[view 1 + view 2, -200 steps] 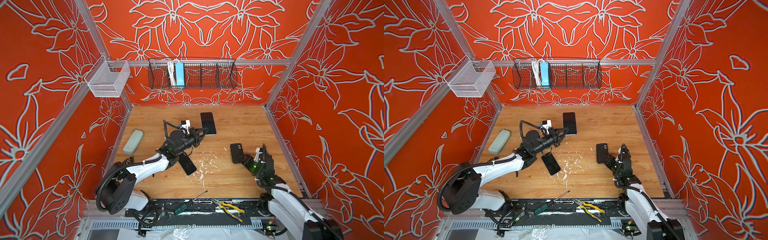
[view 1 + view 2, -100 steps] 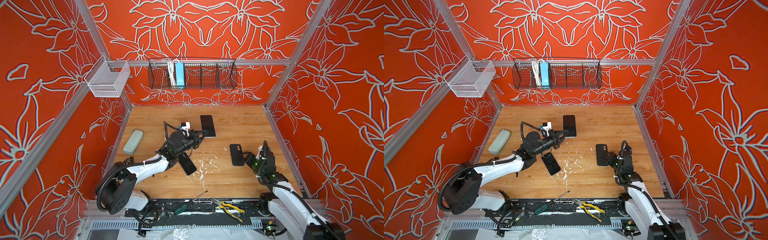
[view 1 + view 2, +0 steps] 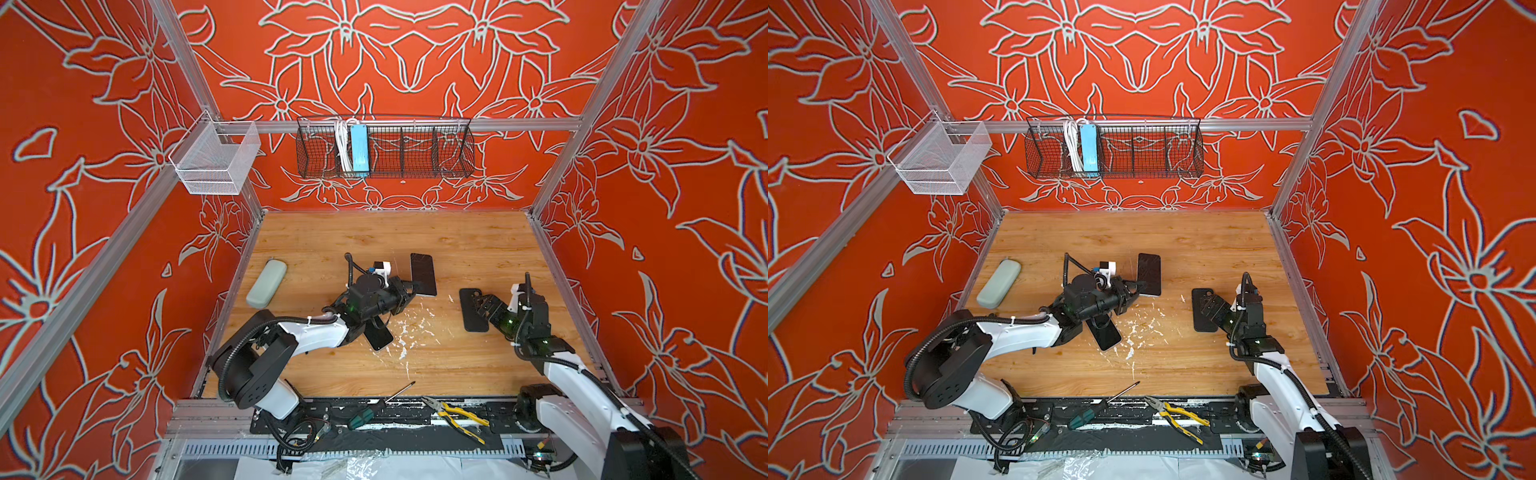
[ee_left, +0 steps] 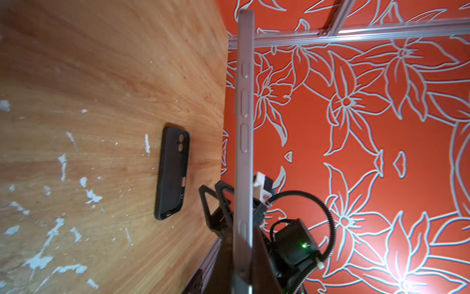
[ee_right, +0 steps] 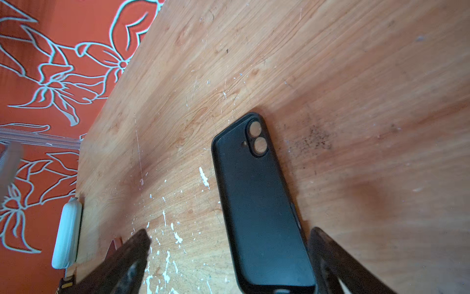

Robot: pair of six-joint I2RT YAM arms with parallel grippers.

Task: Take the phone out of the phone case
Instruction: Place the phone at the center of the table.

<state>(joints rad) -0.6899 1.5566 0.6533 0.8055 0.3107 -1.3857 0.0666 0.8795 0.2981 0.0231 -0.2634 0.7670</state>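
The left gripper goes down toward the phone case next and releases the phone's near end, as the open wood [image 3: 433, 308] [image 4: 120, 164] beside the case lies below the gripper.
The black phone [image 3: 423, 274] [image 3: 1149, 273] is held up off the wooden table, and my left gripper [image 3: 411, 289] [image 3: 1139, 286] is shut on its lower end. In the left wrist view the phone [image 4: 244, 114] shows edge-on, grey with side buttons, and the gripper [image 4: 243, 257] pinches it. The empty black phone case [image 3: 471, 309] [image 3: 1202, 309] [image 4: 173, 173] [image 5: 259, 203] lies flat on the table, wood showing through its camera holes. My right gripper [image 3: 478, 302] [image 3: 1209, 305] [image 5: 230, 233] stands open around the case's near end, its fingers [image 5: 132, 252] apart from it.
Another dark phone [image 3: 380, 336] lies under my left arm among white flecks. A pale green glasses case [image 3: 266, 282] sits at the left. A screwdriver [image 3: 374, 409] and yellow pliers [image 3: 455, 417] lie at the front edge. Wire baskets [image 3: 384, 151] hang on the back wall.
My right gripper has opened and let go of the phone case, which now rests flat on the table. The left gripper still holds the phone but lower than before.
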